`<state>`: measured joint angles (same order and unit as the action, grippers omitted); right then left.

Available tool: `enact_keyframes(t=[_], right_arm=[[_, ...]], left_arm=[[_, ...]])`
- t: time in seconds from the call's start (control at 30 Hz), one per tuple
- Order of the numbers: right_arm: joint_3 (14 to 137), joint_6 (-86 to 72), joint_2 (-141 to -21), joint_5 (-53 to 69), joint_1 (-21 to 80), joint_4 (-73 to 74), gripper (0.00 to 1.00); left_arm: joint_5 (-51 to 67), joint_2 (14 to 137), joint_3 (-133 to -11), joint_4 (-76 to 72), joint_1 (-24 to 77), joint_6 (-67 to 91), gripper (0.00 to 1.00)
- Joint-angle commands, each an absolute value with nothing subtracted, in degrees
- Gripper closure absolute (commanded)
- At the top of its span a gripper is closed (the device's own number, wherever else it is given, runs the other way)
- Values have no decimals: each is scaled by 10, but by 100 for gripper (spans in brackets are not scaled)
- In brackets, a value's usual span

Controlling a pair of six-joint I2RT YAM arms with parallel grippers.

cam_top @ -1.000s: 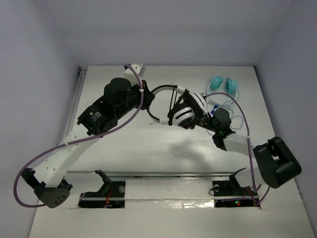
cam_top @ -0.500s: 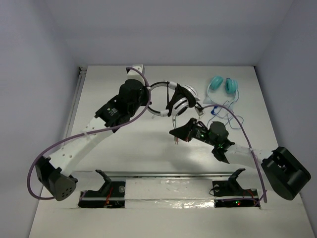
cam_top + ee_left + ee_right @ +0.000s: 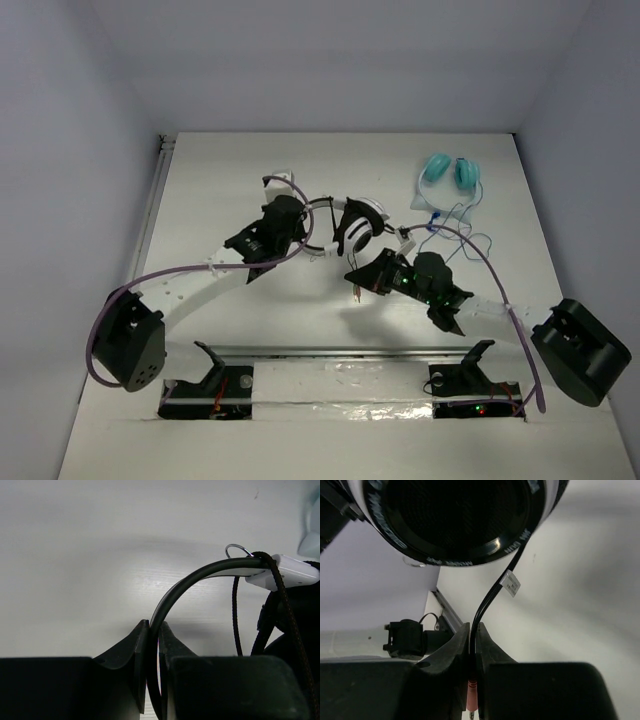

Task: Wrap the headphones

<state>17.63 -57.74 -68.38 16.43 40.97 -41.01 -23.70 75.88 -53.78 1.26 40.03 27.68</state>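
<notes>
The bare tabletop below my left gripper is clear. My left gripper needs to lower the thin black headband [image 3: 200,575] onto that place next and release it there.
The black-and-white headphones [image 3: 358,222] are held up over the middle of the table. My left gripper [image 3: 306,232] is shut on their thin black headband [image 3: 200,575], which runs up between the jaws [image 3: 154,630] to a white slider [image 3: 290,572]. My right gripper [image 3: 358,277] is just in front of the cups, shut on the black cable [image 3: 490,600] right above its pink plug [image 3: 472,692]. The black outer face of an ear cup [image 3: 455,515] hangs close above the right gripper [image 3: 472,632]. A white tag [image 3: 510,583] sits on the cable. Braided cable [image 3: 285,600] crosses the headband end.
Teal headphones [image 3: 450,170] with a thin blue cord [image 3: 462,215] lie at the back right, close behind my right arm. A metal rail [image 3: 150,210] runs along the table's left edge. Two black mounts [image 3: 215,385] [image 3: 465,372] stand at the near edge.
My left arm has folded back and down, still holding the headband. My right gripper has left the cup and moved left and nearer with the cable end. The headphones shifted slightly nearer.
</notes>
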Motion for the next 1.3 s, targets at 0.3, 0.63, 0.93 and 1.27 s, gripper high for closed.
enact_keyframes(t=[0.3, 0.63, 0.93, 1.27], right_arm=[[196, -603, -773, 132, 421, -407, 85], [236, -555, -734, 122, 421, -296, 26], [326, -436, -594, 104, 421, -12, 0], [438, -408, -471, -48, 421, 126, 0]], left_arm=[[-266, 809, -408, -170, 394, 352, 100], [-279, 840, -374, -207, 394, 352, 100], [-321, 818, -362, -179, 394, 352, 71], [-326, 676, -401, -122, 394, 332, 35]])
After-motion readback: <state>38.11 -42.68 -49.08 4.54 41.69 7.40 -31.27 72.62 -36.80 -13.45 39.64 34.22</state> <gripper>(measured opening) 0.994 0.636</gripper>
